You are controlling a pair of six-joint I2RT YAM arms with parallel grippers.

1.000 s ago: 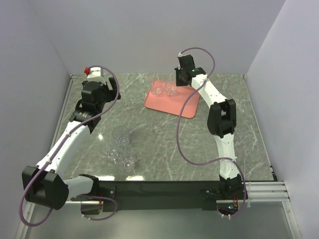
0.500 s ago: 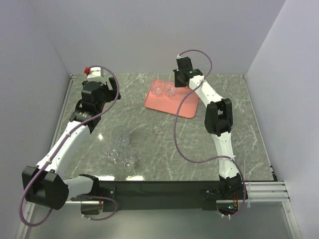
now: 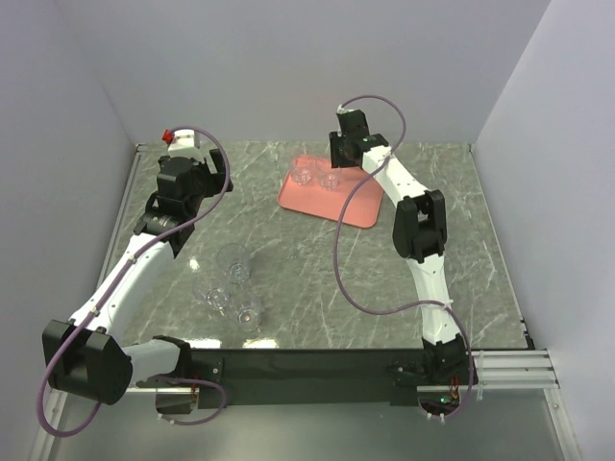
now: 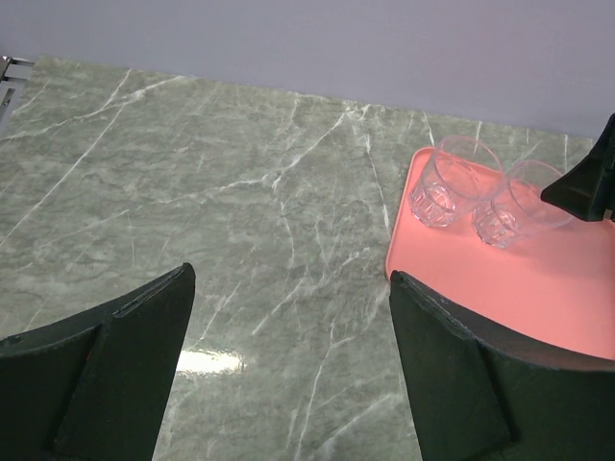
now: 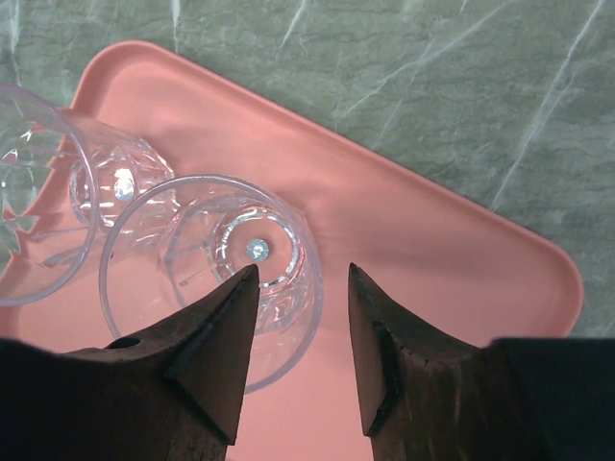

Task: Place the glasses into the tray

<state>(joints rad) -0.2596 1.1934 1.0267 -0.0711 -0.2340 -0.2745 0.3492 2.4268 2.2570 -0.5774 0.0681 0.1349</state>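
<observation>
The tray-side rim of the farthest loose glass is next for my left gripper, which will move back and down onto it, since that glass stands below the gripper and nearer my base.
The salmon-pink tray lies at the back middle of the table, with two clear glasses standing on its far end. My right gripper hovers just above the right one. In the right wrist view my right gripper is open and straddles that glass's near wall: the left finger is over its mouth, the right finger over bare tray. My left gripper is open and empty above the table, left of the tray. Three more glasses stand at the front left.
White walls close in the back and both sides of the grey marble table. The second tray glass stands right beside the one under my right gripper. The left arm runs along the left side, close to the loose glasses.
My right gripper has shifted a little left over the tray's far end. The left arm and the loose glasses have not moved.
</observation>
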